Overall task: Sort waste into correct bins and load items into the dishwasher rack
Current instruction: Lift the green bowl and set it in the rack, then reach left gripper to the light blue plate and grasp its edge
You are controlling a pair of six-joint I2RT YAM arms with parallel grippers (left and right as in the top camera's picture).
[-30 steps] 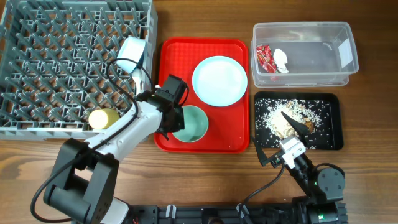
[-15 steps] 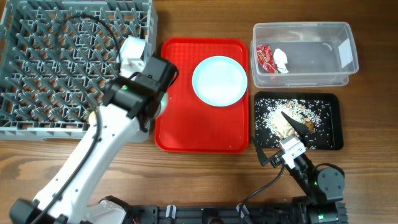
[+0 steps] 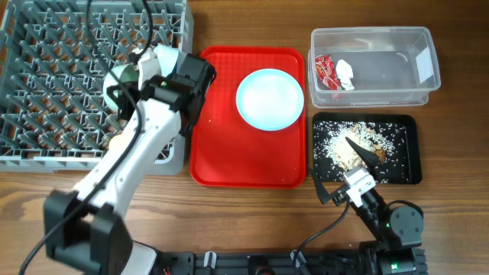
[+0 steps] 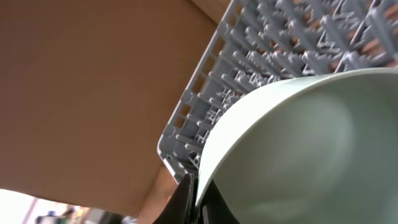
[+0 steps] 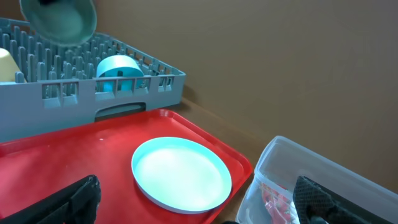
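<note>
My left gripper lowers next into the gap in the rack's wires between the pale blue bowl and the yellow-green cup. It releases the pale green bowl's rim there, since the gap stands empty.
My left gripper (image 4: 198, 198) is shut on the rim of a pale green bowl (image 4: 298, 149) and holds it tilted above the right part of the grey dishwasher rack (image 3: 46, 76). In the overhead view the gripper (image 3: 145, 82) and the bowl (image 3: 121, 76) are over the rack. A second pale blue bowl (image 5: 118, 71) sits tipped on its side in the rack, and the yellow-green cup (image 3: 114, 141) lies near the rack's front edge. The pale blue plate (image 3: 269, 99) lies on the red tray (image 3: 229, 160). My right gripper (image 3: 341, 169) is open and empty by the black tray (image 3: 409, 153). Fork and spoon are out of view.
The clear tub (image 3: 382, 84) at the back right holds the red wrapper (image 3: 326, 71) and the white wrapper (image 3: 345, 74). The black tray holds rice scraps (image 3: 359, 137). My left arm crosses the rack's front right corner and the red tray's left edge.
My left gripper lifted the green bowl off the front of the red tray and carried it left and back over the rack. The right arm has not moved.
</note>
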